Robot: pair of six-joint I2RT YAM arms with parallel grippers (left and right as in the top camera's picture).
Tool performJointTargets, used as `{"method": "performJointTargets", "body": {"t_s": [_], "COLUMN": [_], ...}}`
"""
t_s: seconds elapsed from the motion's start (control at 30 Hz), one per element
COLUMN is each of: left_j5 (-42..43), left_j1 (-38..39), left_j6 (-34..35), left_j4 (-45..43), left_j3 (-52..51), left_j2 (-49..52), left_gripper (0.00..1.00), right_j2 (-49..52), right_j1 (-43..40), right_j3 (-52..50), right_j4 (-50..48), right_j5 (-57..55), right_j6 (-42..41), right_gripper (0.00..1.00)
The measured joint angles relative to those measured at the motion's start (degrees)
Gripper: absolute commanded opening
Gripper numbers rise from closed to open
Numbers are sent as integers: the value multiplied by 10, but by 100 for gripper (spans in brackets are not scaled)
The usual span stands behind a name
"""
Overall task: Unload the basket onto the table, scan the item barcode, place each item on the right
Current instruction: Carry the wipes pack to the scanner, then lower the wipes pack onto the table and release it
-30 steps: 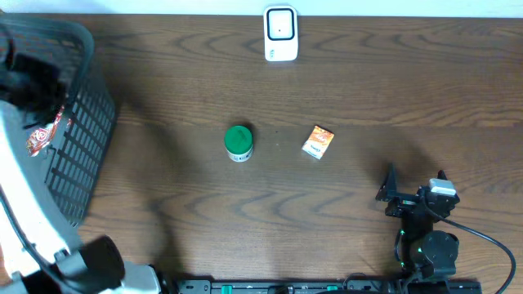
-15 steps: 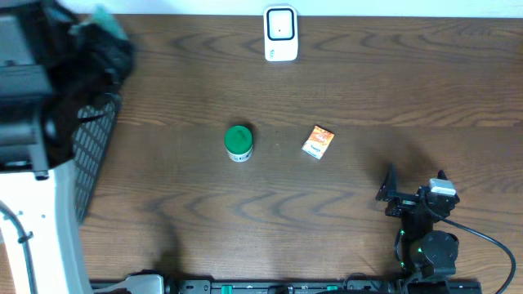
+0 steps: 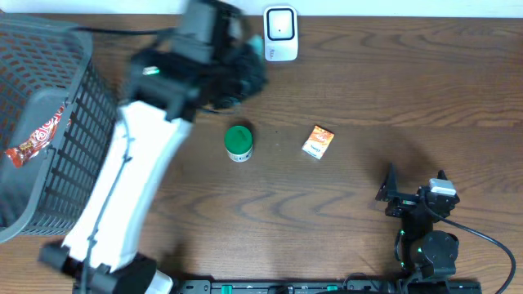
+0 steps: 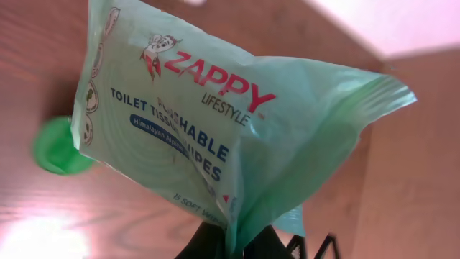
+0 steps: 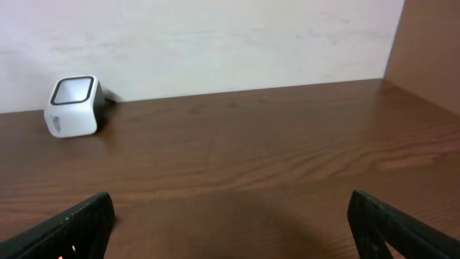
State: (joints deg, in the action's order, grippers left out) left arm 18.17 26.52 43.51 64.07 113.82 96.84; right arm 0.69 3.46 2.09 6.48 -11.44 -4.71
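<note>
The left gripper should move back and down next to release the pack, because the bare tabletop [image 3: 292, 172] beside the orange box is below and back of the left gripper.
A pale green pack of Zappy flushable wipes [image 4: 215, 122] hangs from my left gripper [image 4: 233, 243], which is shut on the pack's lower edge. From overhead, that gripper [image 3: 243, 72] hovers at the table's back, just left of the white barcode scanner [image 3: 280, 33], and a sliver of the pack [image 3: 254, 45] shows beside it. No barcode can be seen on the side of the pack facing the wrist camera. My right gripper [image 3: 414, 186] rests open near the front right, with nothing between its fingers [image 5: 79, 223]. The right wrist view shows the scanner [image 5: 72, 106] far off to the left.
A green-lidded jar [image 3: 239, 141] and a small orange box [image 3: 318, 142] lie mid-table. A grey plastic basket [image 3: 57, 98] holding a red snack packet [image 3: 33, 139] stands at the left edge. In the left wrist view, the jar's lid [image 4: 57, 147] shows to the left of the pack.
My left arm has swung from over the basket to the right, carrying the wipes pack to just left of the scanner. The right arm has stayed still.
</note>
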Motion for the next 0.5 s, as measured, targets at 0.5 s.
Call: {"method": "performJointTargets", "body": {"t_s": [0.5], "left_j5": [137], "left_j1": [106], "left_j6": [-93], "left_j4": [-1], "left_j3": [0], "left_j2": [159], "left_gripper": [7], "right_j2": [0], "right_j1": [0], "right_j3": [0], "right_j4": [0], "right_j5": [0], "right_j6": [0], "right_gripper": [99]}}
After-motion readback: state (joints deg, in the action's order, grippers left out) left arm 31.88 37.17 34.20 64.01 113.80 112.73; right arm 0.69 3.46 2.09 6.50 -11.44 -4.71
